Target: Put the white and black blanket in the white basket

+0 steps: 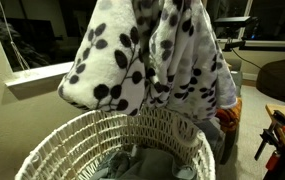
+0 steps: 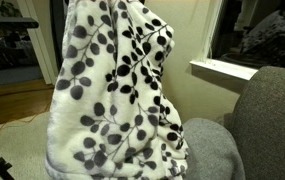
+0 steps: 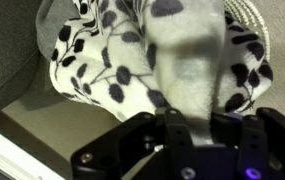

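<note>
The blanket (image 1: 147, 55) is still hanging by the rim of the basket. My gripper next needs to move away from the grey sofa arm and over the open middle of the basket to let go of the blanket's fold.
The white and black blanket (image 1: 147, 55) hangs in folds above the white basket (image 1: 72, 145), its lower end just over the rim. It fills an exterior view (image 2: 117, 90) as a tall draped mass. In the wrist view the blanket (image 3: 132, 60) hangs straight from my gripper (image 3: 187, 118), whose black jaws are shut on a bunched white fold. The arm itself is hidden behind the cloth in both exterior views. A bit of the basket's weave (image 3: 250, 20) shows at the top right of the wrist view.
A plain grey cloth (image 1: 147, 165) lies inside the basket. A grey sofa arm (image 2: 267, 125) stands beside the blanket. A white window sill (image 1: 37, 75) runs along the wall. A round dark chair (image 1: 280, 75) and a desk edge are behind.
</note>
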You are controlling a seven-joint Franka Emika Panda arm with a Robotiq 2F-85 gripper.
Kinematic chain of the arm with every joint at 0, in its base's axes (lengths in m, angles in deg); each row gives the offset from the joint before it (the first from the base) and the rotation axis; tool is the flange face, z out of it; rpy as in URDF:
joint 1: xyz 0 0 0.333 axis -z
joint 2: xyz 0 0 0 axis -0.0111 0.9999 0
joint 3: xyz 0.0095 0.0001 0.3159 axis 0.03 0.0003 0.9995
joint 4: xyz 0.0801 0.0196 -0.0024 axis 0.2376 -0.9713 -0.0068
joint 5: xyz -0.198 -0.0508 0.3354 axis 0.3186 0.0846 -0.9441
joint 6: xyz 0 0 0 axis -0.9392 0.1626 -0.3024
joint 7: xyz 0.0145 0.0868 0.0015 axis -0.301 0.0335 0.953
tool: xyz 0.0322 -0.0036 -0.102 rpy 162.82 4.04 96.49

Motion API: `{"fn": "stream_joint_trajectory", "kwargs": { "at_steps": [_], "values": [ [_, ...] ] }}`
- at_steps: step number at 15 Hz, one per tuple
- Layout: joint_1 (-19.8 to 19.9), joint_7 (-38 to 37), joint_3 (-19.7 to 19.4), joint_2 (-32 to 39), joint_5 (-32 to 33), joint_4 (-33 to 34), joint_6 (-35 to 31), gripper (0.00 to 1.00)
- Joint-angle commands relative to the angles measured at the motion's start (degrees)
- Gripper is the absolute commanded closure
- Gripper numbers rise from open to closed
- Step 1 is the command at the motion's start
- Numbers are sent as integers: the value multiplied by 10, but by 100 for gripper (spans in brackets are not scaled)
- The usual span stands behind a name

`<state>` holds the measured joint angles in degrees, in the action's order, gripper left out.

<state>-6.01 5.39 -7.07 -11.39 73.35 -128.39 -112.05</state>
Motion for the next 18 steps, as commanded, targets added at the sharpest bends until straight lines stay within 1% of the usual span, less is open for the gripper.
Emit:
{"fn": "stream_joint_trajectory", "kwargs": {
  "at_steps": [1,9,12,18],
  "values": [
    [-17,15,13,-2,10,50,36,98],
    [-40,40,41,10,8,111,67,98],
    [-55,31,61,20,12,146,87,98],
    [-73,28,87,47,22,211,111,98]
  ]
}}
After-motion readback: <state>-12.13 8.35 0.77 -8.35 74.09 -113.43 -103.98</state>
